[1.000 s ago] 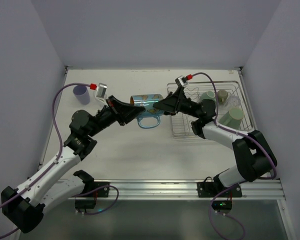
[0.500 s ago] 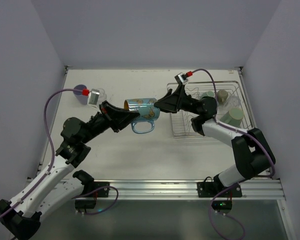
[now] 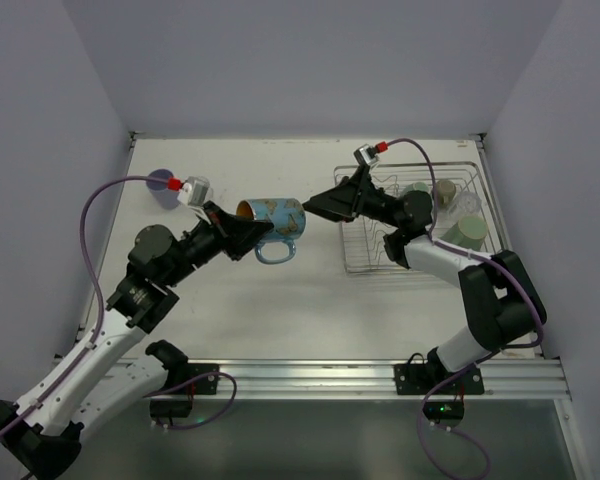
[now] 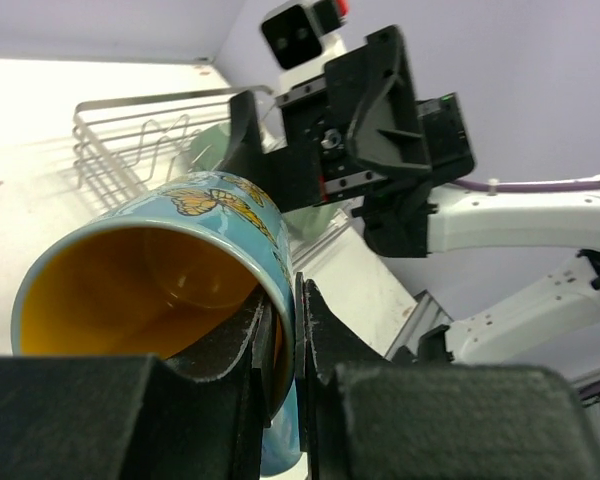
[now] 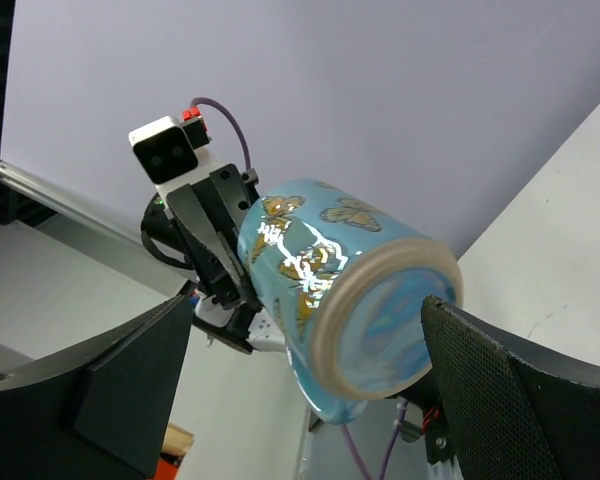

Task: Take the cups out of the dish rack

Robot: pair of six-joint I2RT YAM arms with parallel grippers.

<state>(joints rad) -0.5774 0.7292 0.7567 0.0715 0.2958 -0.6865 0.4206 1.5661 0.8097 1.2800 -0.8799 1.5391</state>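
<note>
The free spot on the bare tabletop near the lavender cup is below and outward, so next I need to tilt my left gripper downward and lower the sideways mug upright to release it there.
My left gripper point(image 3: 252, 232) is shut on the rim of a blue butterfly mug with an orange inside point(image 3: 274, 220), held on its side above the table. In the left wrist view one finger sits inside the mug point(image 4: 170, 270) and one outside, pinching its wall. My right gripper point(image 3: 325, 206) is open just right of the mug's base, apart from it; the mug point(image 5: 350, 290) fills the gap ahead of its fingers. The dish rack point(image 3: 380, 270) at the right holds a pale green cup point(image 3: 468, 232), an olive-brown cup point(image 3: 445, 190), a clear glass point(image 3: 468, 205) and a green cup point(image 3: 415, 190).
A lavender cup point(image 3: 162, 186) stands on the table at the back left, near the left wall. The rack point(image 4: 120, 130) shows behind the mug in the left wrist view, with the right gripper point(image 4: 370, 130) in front of it.
My left arm has carried the mug leftward, away from the open right gripper, and the gap between mug and right fingers has widened. The right arm has drawn back slightly.
</note>
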